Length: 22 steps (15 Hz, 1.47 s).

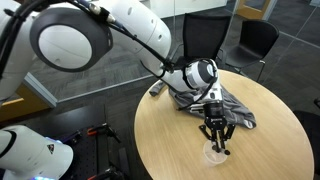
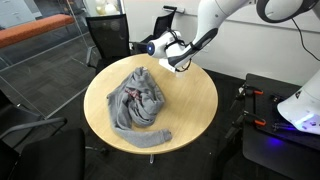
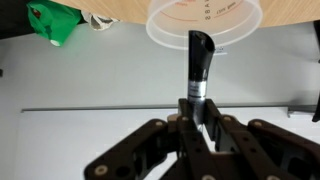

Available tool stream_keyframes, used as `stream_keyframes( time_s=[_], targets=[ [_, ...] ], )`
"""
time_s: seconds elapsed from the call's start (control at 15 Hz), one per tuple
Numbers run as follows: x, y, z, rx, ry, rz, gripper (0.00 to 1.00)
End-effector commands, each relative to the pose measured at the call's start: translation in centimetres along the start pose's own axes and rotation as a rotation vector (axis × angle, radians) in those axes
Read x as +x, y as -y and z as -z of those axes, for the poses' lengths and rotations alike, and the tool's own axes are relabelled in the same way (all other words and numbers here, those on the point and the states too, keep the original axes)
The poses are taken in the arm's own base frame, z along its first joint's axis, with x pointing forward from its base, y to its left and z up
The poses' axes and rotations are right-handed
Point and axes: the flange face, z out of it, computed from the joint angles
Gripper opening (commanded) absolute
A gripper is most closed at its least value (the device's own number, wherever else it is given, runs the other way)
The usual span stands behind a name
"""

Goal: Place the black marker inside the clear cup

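Note:
Next, my gripper should lower a little at the clear cup's opening (image 3: 204, 13), then open to release the black marker (image 3: 198, 65), since the marker's tip barely reaches past the cup's rim.
In the wrist view my gripper (image 3: 197, 112) is shut on the black marker (image 3: 198, 65), which sticks out straight from the fingers. Its tip reaches the whitish rim of the clear cup (image 3: 205, 20) and overlaps the cup's mouth. In an exterior view the gripper (image 1: 214, 135) points down just above the cup (image 1: 216, 153), which stands on the round wooden table (image 1: 170, 140) near its front edge. In an exterior view the gripper (image 2: 178, 62) hangs over the table's far side; the cup is too small to make out there.
A crumpled grey cloth (image 1: 228, 108) lies on the table just behind the cup; it also shows in an exterior view (image 2: 140, 105). Black office chairs (image 1: 250, 40) stand around the table. A green object (image 3: 55, 22) lies beyond the table edge in the wrist view.

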Motion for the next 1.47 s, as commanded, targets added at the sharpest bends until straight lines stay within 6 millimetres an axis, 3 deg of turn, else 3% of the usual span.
stream_keyframes(
  time_s=[0.0, 0.33, 0.4, 0.47, 0.6, 1.0, 1.4],
  targets=[
    [-0.7, 1.0, -0.4, -0.002, 0.032, 0.044, 0.05],
    [-2.3, 2.0, -1.5, -0.021, 0.054, 0.089, 0.05],
    [-2.6, 2.2, -1.6, -0.025, 0.062, 0.098, 0.13],
    [-2.8, 2.3, -1.8, -0.030, 0.070, 0.106, 0.44],
    [-3.2, 2.5, -1.9, -0.036, 0.083, 0.113, 0.51],
    [-2.1, 2.2, -0.7, -0.035, 0.090, 0.080, 0.97],
    [1.3, 1.3, 1.7, -0.018, 0.076, -0.016, 1.00]
  ],
)
